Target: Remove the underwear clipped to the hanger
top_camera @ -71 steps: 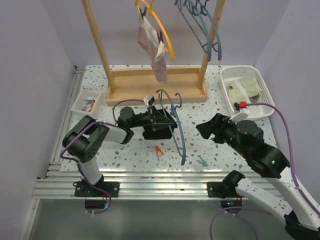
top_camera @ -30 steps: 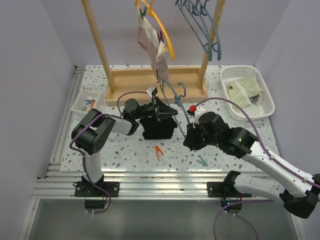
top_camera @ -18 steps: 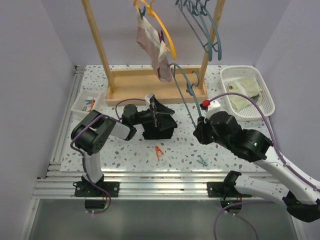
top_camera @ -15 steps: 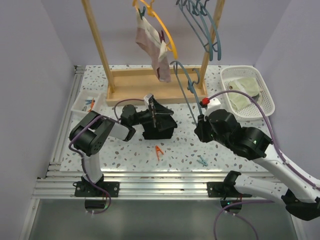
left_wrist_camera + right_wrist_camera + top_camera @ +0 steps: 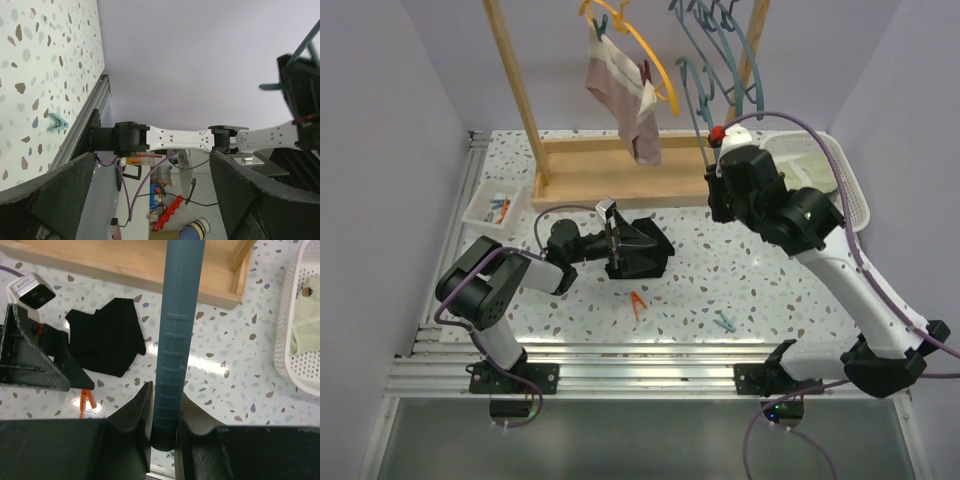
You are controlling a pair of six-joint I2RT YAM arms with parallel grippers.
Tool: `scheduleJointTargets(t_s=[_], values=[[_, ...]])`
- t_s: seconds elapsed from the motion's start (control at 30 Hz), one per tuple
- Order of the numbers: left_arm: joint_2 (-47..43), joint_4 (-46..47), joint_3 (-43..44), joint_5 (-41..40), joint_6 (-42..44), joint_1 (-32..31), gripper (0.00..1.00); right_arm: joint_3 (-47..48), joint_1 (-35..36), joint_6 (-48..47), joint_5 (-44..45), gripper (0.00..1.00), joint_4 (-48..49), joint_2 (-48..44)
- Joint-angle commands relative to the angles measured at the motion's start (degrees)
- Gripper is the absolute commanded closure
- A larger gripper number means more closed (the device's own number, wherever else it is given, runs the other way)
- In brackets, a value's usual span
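Observation:
My right gripper should next carry the blue-grey hanger (image 5: 177,335) outward into the gap beside the yellow hanger and let it go by the other blue hangers, because that gap lies outward.
The black underwear (image 5: 642,260) lies flat on the speckled table, also seen in the right wrist view (image 5: 107,340). My left gripper (image 5: 628,248) lies on its side at the cloth's left edge. It is open, with nothing between its dark fingers (image 5: 47,200). The pink-mauve underwear (image 5: 625,100) hangs clipped to a yellow hanger (image 5: 655,65) on the wooden rack. My right gripper (image 5: 165,427) is shut on the bar of a blue-grey hanger (image 5: 177,335) and holds it high by the rack's right post (image 5: 698,95).
The rack's wooden base (image 5: 620,165) stands at the back, with more blue hangers (image 5: 725,45) on its rail. A white basket (image 5: 292,365) holding pale green cloth is at the right. A small tray (image 5: 492,205), an orange clip (image 5: 638,302) and a teal clip (image 5: 724,322) are on the table.
My right arm has taken the blue-grey hanger from my left gripper and lifted it up toward the rack's rail. My left gripper has opened and drawn back a little to the left of the black underwear.

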Motion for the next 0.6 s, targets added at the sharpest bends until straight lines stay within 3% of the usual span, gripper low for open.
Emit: scheduleJointTargets(t_s=[0.0,0.2,0.37,0.47,0.57], values=[[-2.54,0.69,-1.14,1.64,2.73,0.41,0.00,10.19,-5.62,-4.47,-6.09,1.00,-0.51,5.25],[-2.81,0.60,-1.05,2.16,2.82,0.59,0.00,30.60,-10.63,-9.22,-14.18,1.00,-3.58,19.93],[-2.98,0.51,-0.88,2.52,2.73,0.67,0.00,50.53,-15.28,-6.77,-19.45,1.00,-7.36,32.66],[-3.16,0.60,-1.14,2.69,2.64,0.85,0.00,55.23,-17.49,-4.83,-23.14,1.00,-6.76,36.29],[-3.33,0.69,-1.31,2.96,2.64,1.20,0.00,53.93,-19.15,-3.52,-25.70,1.00,-3.07,37.61]])
